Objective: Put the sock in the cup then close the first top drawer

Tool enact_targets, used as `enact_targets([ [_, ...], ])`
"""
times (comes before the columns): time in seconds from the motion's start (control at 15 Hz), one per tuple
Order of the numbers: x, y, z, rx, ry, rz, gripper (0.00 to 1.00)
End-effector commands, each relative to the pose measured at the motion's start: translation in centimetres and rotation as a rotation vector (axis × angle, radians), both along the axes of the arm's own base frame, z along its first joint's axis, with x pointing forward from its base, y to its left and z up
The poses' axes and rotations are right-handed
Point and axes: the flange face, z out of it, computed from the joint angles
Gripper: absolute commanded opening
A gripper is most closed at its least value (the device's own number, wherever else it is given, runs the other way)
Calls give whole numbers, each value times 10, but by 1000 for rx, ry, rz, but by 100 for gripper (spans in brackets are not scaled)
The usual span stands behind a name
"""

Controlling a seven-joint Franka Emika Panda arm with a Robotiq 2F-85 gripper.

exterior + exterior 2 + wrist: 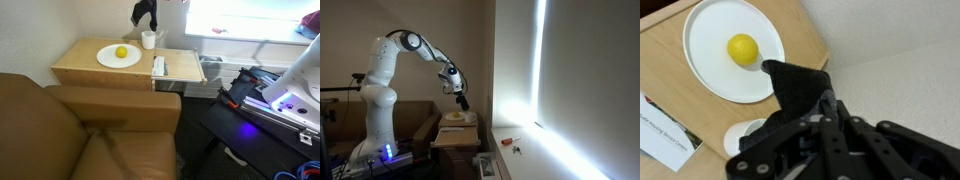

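Note:
My gripper brings the sock, still hanging above the rim of the white cup, down and outward onto the white cup's opening next and releases it.
My gripper is shut on the black sock, which hangs limp just above the white cup at the back of the light-wood cabinet top. In the wrist view the sock droops from my jaws and the cup shows partly under the fingers. The top drawer stands pulled out beside the cabinet top. In an exterior view the gripper hangs over the cabinet with the sock below it.
A white plate with a yellow fruit lies next to the cup; it also shows in the wrist view. A white printed pack lies in the drawer. A brown sofa stands in front of the cabinet.

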Motion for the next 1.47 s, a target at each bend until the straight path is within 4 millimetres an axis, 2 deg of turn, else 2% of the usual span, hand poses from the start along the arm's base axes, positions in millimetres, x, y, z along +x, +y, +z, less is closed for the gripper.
enact_targets([
  [0.0,40,4,-24,16,-28,-67,2],
  [0.27,70,8,-56,42,-14,-95,2],
  [0.53,89,6,-87,43,7,-119,2],
  [1.0,100,3,-129,43,65,-146,2],
  [1.07,98,2,-134,41,84,-150,32],
  [1.13,94,1,-140,19,109,-164,33],
  [1.4,75,-6,-144,-119,202,-128,60],
])
